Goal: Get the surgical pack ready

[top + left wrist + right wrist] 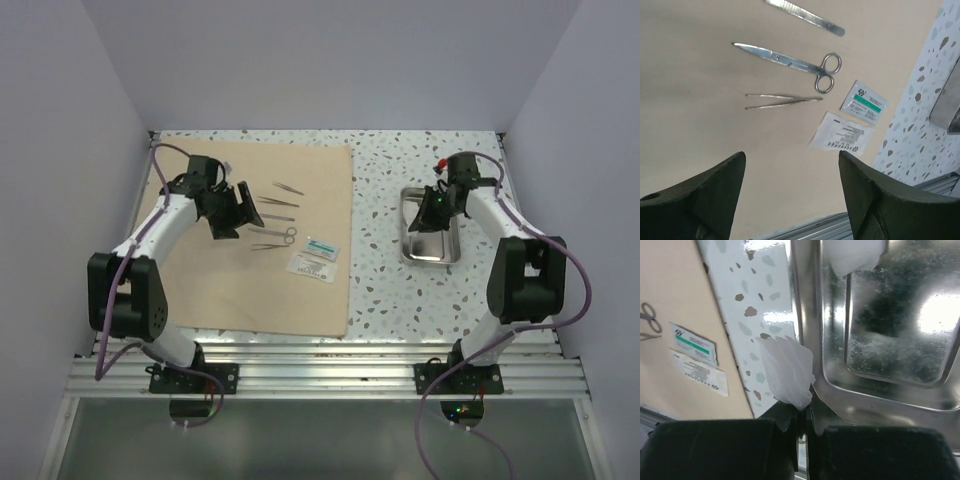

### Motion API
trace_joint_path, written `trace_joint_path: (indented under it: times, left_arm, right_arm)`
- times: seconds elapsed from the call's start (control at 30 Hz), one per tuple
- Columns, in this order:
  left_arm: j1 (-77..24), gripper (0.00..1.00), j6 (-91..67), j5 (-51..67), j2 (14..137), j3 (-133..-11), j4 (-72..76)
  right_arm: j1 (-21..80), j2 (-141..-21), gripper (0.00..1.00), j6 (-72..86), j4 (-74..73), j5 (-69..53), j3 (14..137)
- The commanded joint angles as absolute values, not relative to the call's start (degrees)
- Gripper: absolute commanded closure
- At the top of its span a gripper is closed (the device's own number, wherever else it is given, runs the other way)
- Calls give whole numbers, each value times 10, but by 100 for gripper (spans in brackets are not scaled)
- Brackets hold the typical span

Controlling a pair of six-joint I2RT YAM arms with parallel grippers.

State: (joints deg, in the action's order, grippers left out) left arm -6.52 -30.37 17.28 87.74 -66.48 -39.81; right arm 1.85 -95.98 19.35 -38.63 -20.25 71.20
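I should next move my right gripper outward and release the white gauze pad onto the other gauze pad (411, 209), which lies outward of my gripper in the tray (430, 258).
The tan cloth (270, 290) lies flat on the left of the table, with several thin steel instruments on it. Among them are scissors (790, 62), tweezers (782, 101) and a flat handle (805, 17). A green-printed packet (864, 101) and a white packet (841, 132) lie beside them. My left gripper (792, 160) hovers open over bare cloth with nothing between its fingers. The steel tray (430, 258) sits on the right. My right gripper (805, 407) is shut on a white gauze pad (785, 370) over the tray's left rim (807, 300). Another gauze pad (852, 255) lies in the tray.
Speckled tabletop (380, 200) separates the cloth from the tray. Grey walls close in the left, back and right sides. A ribbed metal rail (320, 365) runs along the near edge by the arm bases.
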Motion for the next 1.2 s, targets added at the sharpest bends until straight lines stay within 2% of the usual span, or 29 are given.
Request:
trace_joint_path:
  times: [0.0,0.23,0.67,1.17]
  left_arm:
    - [-67,23,-287,177,945,-738,-376]
    - [-67,25,-278,203,1044,-796,-371]
    - [-67,26,-269,221,1056,-780,-339]
    - [-67,26,-262,228,1058,-782,-342]
  right_arm:
    - [21,-998,100,167,-423,-164,744]
    - [2,-1069,100,147,-431,-165,802]
    - [-18,-1214,100,143,-456,-228,975]
    - [-23,-1238,100,166,-409,-323,954]
